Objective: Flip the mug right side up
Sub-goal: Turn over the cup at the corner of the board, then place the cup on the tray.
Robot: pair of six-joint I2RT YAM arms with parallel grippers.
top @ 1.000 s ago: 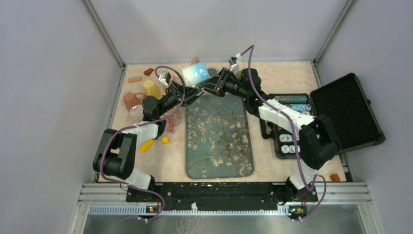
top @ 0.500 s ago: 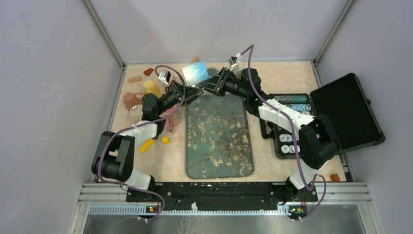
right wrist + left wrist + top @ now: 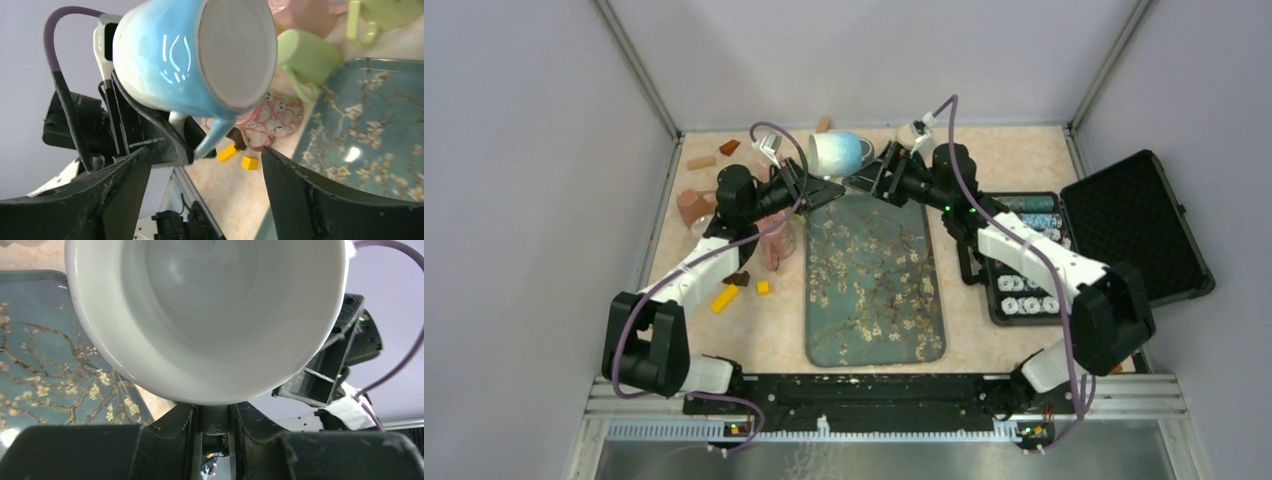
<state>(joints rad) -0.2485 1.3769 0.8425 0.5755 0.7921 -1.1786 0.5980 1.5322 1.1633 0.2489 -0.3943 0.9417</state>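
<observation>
My left gripper should tilt down next, move lower and across, and let go of the mug, because the tray's far corner [image 3: 911, 219] is below it and to its right in the top view.
The mug [image 3: 836, 153], blue outside and white inside, hangs in the air over the far end of the flowered tray [image 3: 874, 290]. It lies on its side, its mouth towards my left arm and its base towards my right. My left gripper [image 3: 819, 182] is shut on the mug's handle. The left wrist view looks straight into the mug's white inside [image 3: 210, 315], with the handle pinched in the left gripper [image 3: 215, 420]. My right gripper [image 3: 871, 178] stands open just right of the mug, apart from it. In the right wrist view the mug's base [image 3: 235, 50] faces the open right gripper [image 3: 205, 150].
A pink patterned mug [image 3: 272, 117] and a green mug [image 3: 305, 62] sit left of the tray [image 3: 370, 115]. A brown mug [image 3: 692, 205], yellow blocks [image 3: 725, 298] and wooden blocks [image 3: 702, 162] lie further left. An open black case [image 3: 1124, 230] of small parts lies on the right.
My right gripper has opened and let go of the mug. My left gripper has tightened on the handle, and the left arm has risen and carried the mug a little right.
</observation>
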